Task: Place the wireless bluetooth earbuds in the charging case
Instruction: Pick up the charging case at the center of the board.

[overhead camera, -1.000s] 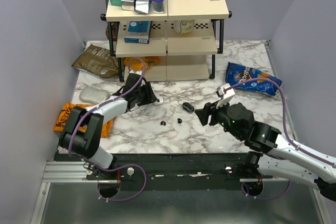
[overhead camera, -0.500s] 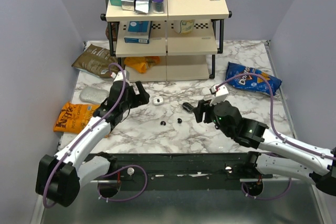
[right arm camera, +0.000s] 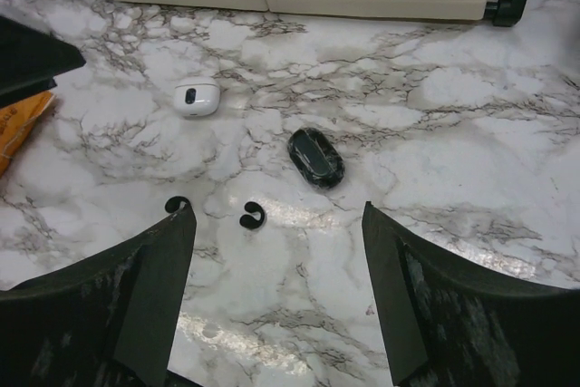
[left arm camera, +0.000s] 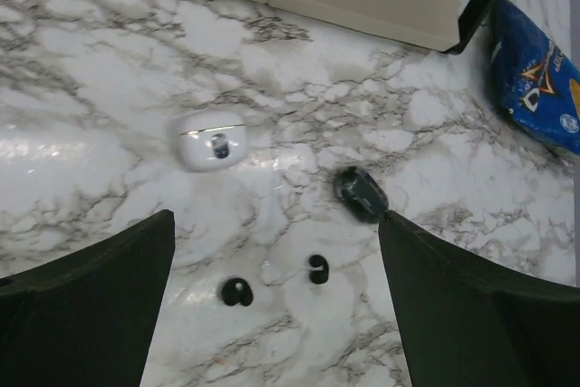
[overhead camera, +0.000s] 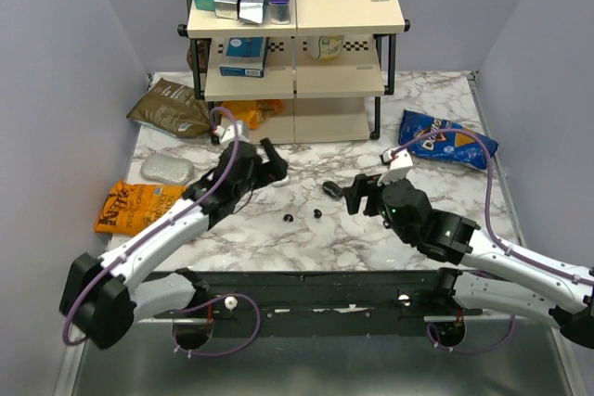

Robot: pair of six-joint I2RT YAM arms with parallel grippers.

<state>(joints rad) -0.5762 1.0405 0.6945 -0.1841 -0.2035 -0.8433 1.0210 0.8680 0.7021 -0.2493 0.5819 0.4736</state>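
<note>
The black oval pod (overhead camera: 332, 190) (left arm camera: 361, 193) lies slanted below my left gripper, to its right in the top view, so I will move there and down, turning to straddle the pod's ends.
Two tiny black hook-shaped earbuds (overhead camera: 289, 218) (overhead camera: 317, 213) lie on the marble table, apart from each other. In the left wrist view the earbuds (left arm camera: 236, 292) (left arm camera: 316, 268) lie below and between the open fingers of my left gripper (left arm camera: 275, 242). A white case (left arm camera: 213, 140), lid shut, and a black oval pod (left arm camera: 361, 193) lie beyond them. Which one is the charging case I cannot tell. My right gripper (right arm camera: 276, 224) hovers open. One earbud (right arm camera: 251, 216) lies between its fingers. The other (right arm camera: 175, 203) peeks out at its left fingertip. Both grippers hold nothing.
A wooden shelf rack (overhead camera: 295, 53) with boxes stands at the back. A blue chip bag (overhead camera: 447, 140) lies at the right. An orange bag (overhead camera: 130, 206), a silver pouch (overhead camera: 167, 169) and a brown bag (overhead camera: 172, 108) lie at the left.
My left gripper opened wide, pulled back off the white case, then swung forward over it. My right gripper opened wider and shifted slightly toward the black pod.
</note>
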